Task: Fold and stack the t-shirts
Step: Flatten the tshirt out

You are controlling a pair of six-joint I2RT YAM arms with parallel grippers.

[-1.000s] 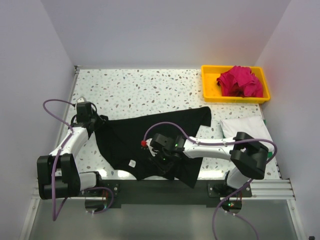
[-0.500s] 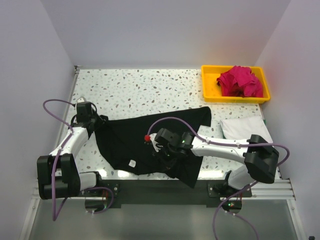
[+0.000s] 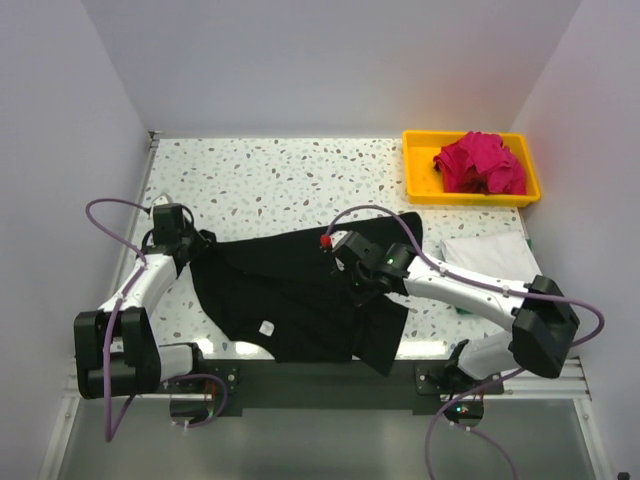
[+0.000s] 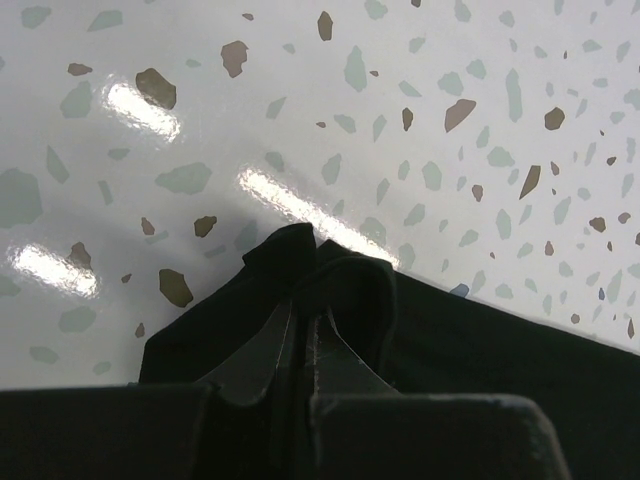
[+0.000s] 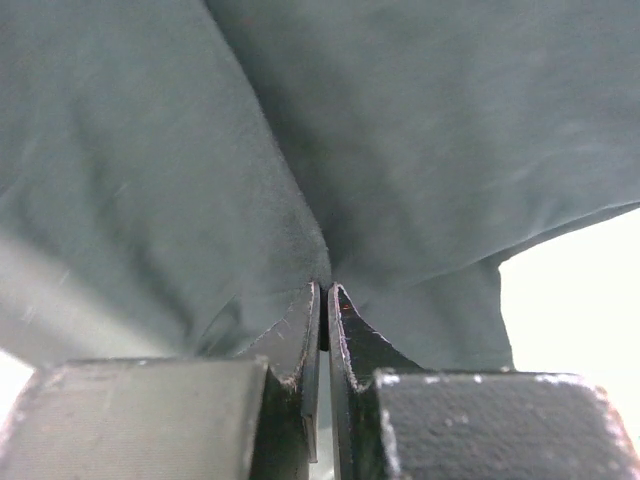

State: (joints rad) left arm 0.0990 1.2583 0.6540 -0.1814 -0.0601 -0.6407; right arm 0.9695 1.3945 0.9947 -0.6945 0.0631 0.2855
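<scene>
I will lift the t-shirt's corner in my left gripper next, carry it outward and lower it to release it on the bare far tabletop, because that lies outward of the gripper.
The large black t-shirt (image 3: 270,290) lies spread across the table's middle, its small white label (image 3: 265,326) near the front. My left gripper (image 3: 196,243) is shut on the shirt's left corner (image 4: 330,280), pinning a fold low over the tabletop. My right gripper (image 3: 362,292) is shut on a pinch of the black cloth (image 5: 325,250) near the shirt's right part. A magenta t-shirt (image 3: 480,163) is bunched in the yellow tray (image 3: 420,185). A folded white t-shirt (image 3: 490,255) lies at the right, with a bit of green (image 3: 462,311) at its front edge.
The speckled tabletop (image 3: 260,180) runs behind the shirt to the back wall. The yellow tray sits in the far right corner. The right arm's purple cable (image 3: 375,215) loops over the shirt's far edge.
My right gripper has moved up and to the right, away from the front edge, dragging black cloth with it. The left gripper has stayed put.
</scene>
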